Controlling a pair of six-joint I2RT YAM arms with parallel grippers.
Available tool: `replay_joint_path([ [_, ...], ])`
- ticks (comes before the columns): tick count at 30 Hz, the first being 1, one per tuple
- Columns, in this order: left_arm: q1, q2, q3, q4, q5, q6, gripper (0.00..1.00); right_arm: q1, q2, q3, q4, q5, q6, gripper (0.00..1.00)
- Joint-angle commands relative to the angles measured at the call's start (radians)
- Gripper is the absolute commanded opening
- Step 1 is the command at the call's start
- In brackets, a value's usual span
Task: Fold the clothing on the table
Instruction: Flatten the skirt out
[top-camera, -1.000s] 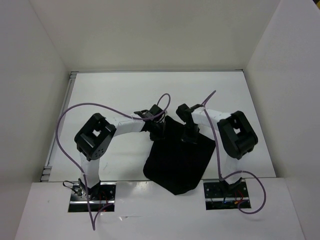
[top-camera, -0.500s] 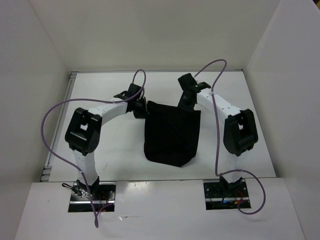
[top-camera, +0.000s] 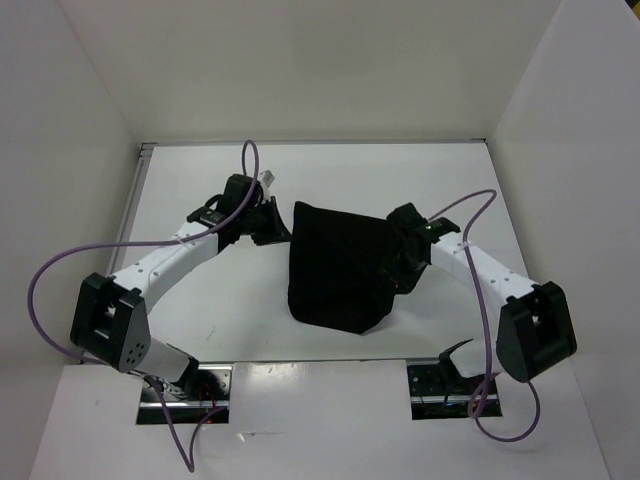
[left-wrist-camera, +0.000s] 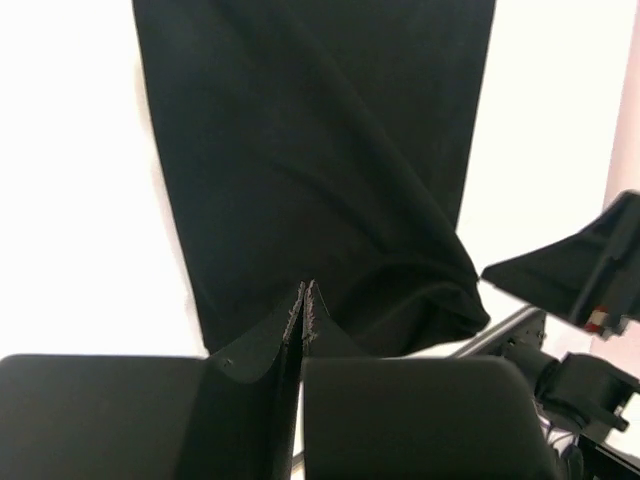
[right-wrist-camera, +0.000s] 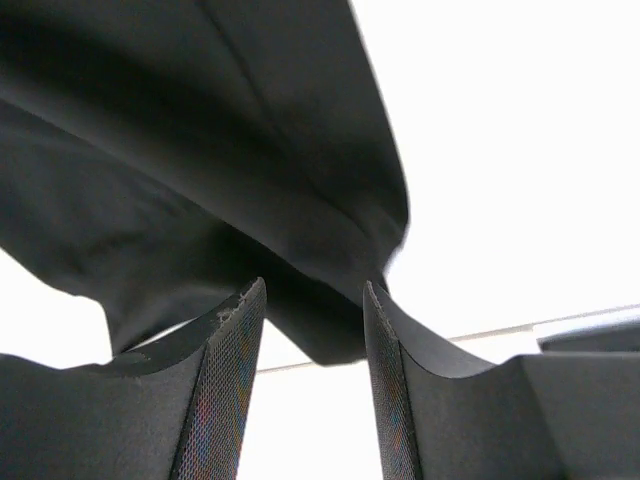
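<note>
The limp fold by the clothing's near corner (top-camera: 381, 314) (right-wrist-camera: 334, 332) is back and down from my right gripper. My right gripper will move back and down around that fold and close.
The black clothing (top-camera: 338, 265) lies flat on the white table (top-camera: 330, 170), a diagonal crease running across it (left-wrist-camera: 320, 160). My left gripper (top-camera: 283, 227) is at its far left corner. Its jaws (left-wrist-camera: 305, 292) are shut just off the fabric's edge, and no cloth shows between the pads. My right gripper (top-camera: 397, 263) sits over the garment's right edge. It stands open (right-wrist-camera: 312, 292), with a limp fold of the clothing (right-wrist-camera: 200, 130) just beyond the fingertips and nothing between them.
White walls close in the table on three sides. A thin metal rail (top-camera: 118, 252) runs along the left edge. Purple cables loop off both arms (top-camera: 55, 275) (top-camera: 462, 203). The arm bases (top-camera: 185, 390) sit at the near edge.
The clothing was dragged away from the near edge and now lies farther onto the table. My right gripper opened, let go and slid down the right edge. Both elbows swung outward.
</note>
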Motion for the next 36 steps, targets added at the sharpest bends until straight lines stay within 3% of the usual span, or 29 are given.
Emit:
replay_joint_path([
  [1, -0.001, -0.05, -0.009, -0.005, 0.033, -0.017, 0.03, -0.003, -0.105, -0.034, -0.043, -0.066, 0.146, 0.5],
  [18, 0.036, -0.101, -0.058, 0.005, 0.082, 0.002, 0.03, -0.012, -0.182, -0.173, -0.119, -0.092, 0.246, 0.5],
  [34, 0.074, -0.119, -0.087, 0.014, 0.092, 0.002, 0.03, 0.034, -0.104, -0.212, 0.13, -0.161, 0.281, 0.5],
  [36, 0.074, -0.13, -0.087, 0.014, 0.092, 0.002, 0.03, 0.057, -0.09, -0.212, 0.141, -0.161, 0.29, 0.43],
])
